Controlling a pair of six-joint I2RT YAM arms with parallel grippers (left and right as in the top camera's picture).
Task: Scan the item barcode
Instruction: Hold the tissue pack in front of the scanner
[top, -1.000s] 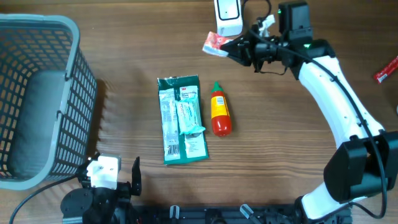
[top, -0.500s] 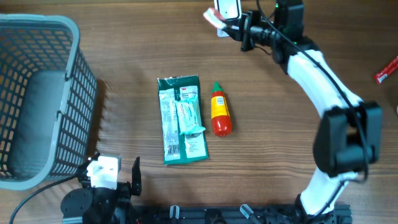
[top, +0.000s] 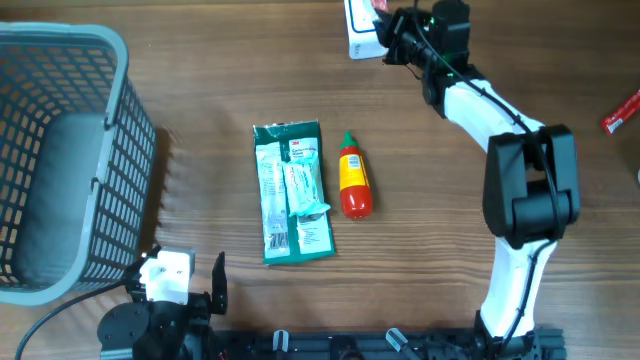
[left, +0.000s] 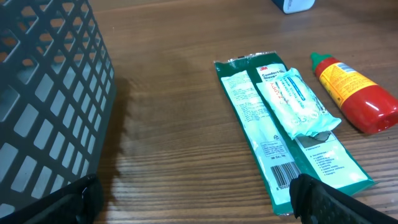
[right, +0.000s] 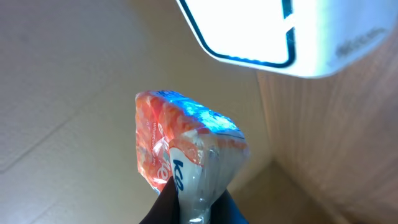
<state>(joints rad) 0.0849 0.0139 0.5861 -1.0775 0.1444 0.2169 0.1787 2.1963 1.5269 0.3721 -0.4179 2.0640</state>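
To the right of my right gripper in the overhead view lies bare tabletop near the red item (top: 614, 184): I will swing it there, lower and release the packet (top: 378, 5).
My right gripper (right: 193, 208) is shut on the clear end of an orange-and-white plastic packet (right: 186, 143), which stands up out of the fingers. The packet hangs close below the lit window of the white scanner (right: 280, 31). In the overhead view the right gripper (top: 388, 28) sits at the table's far edge, right against the scanner (top: 360, 32), and only a red sliver of the packet (top: 378, 5) shows. No barcode shows on the packet. My left gripper (left: 199, 208) rests open and empty at the near edge, as the overhead view of the left gripper (top: 180, 285) also shows.
A green flat pack (top: 292, 190) with a barcode and a red sauce bottle (top: 353, 178) lie mid-table. A grey mesh basket (top: 60, 150) fills the left side. A red item (top: 622, 110) lies at the right edge. The left wrist sees the pack (left: 286, 124), bottle (left: 354, 93) and basket (left: 43, 93).
My right arm has swung left and toward the far edge, carrying the packet from beside the scanner to right up against it. The left arm has not moved.
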